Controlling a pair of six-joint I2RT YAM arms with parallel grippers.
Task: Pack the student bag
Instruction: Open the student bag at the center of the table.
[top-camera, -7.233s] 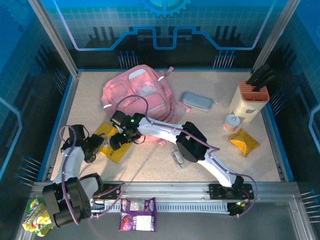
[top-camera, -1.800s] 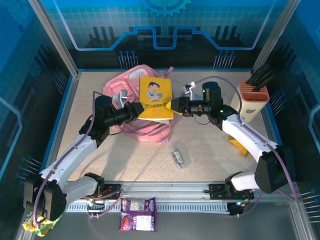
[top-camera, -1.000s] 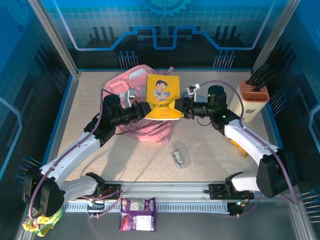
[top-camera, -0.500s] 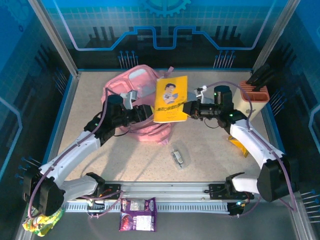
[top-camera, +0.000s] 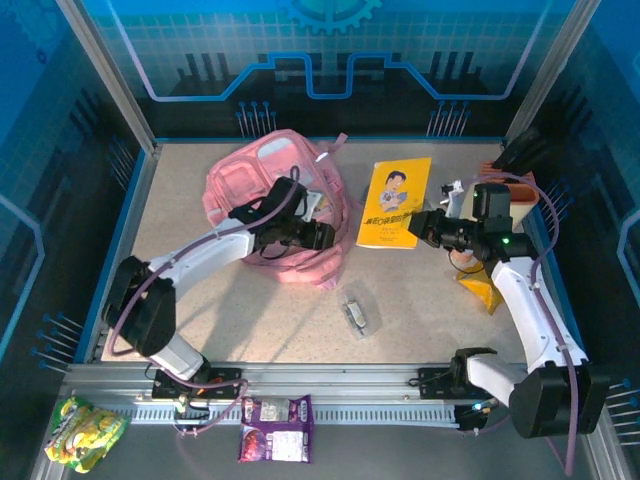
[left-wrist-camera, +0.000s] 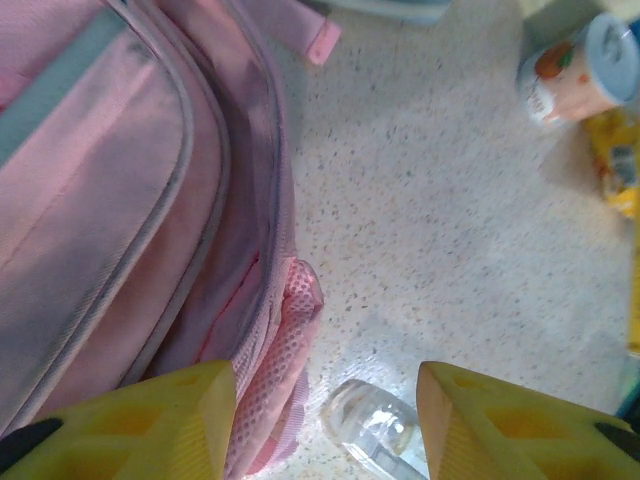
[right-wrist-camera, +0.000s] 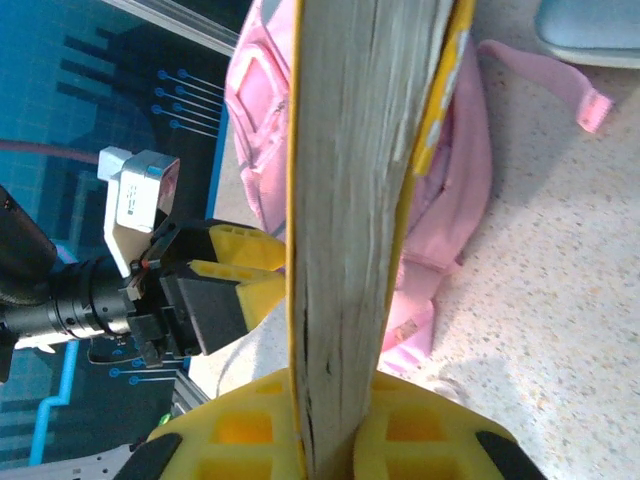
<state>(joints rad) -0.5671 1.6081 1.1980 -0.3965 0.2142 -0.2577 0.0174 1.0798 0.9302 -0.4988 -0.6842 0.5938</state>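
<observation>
I will next lower my left gripper's open fingers around the edge of the bag's zip, since that edge runs just below the gripper beside one finger.
The student bag, pink with pale pocket panels, lies at the back left of the table. My left gripper hovers over the bag's right edge, open with nothing between its yellow fingers; the bag shows to their left. My right gripper is shut on a yellow picture book, held up in the air to the right of the bag. In the right wrist view the book's page edge stands between the yellow jaws, with the bag and the left gripper behind it.
A small clear plastic item lies on the table, seen below the left gripper. A cup, a yellow packet, a grey pencil case and a beige holder stand to the right. Snack packs lie by the front rail.
The left gripper let go of the book, opened and swung over the bag's right edge. The right gripper carried the book to the right, away from the bag.
</observation>
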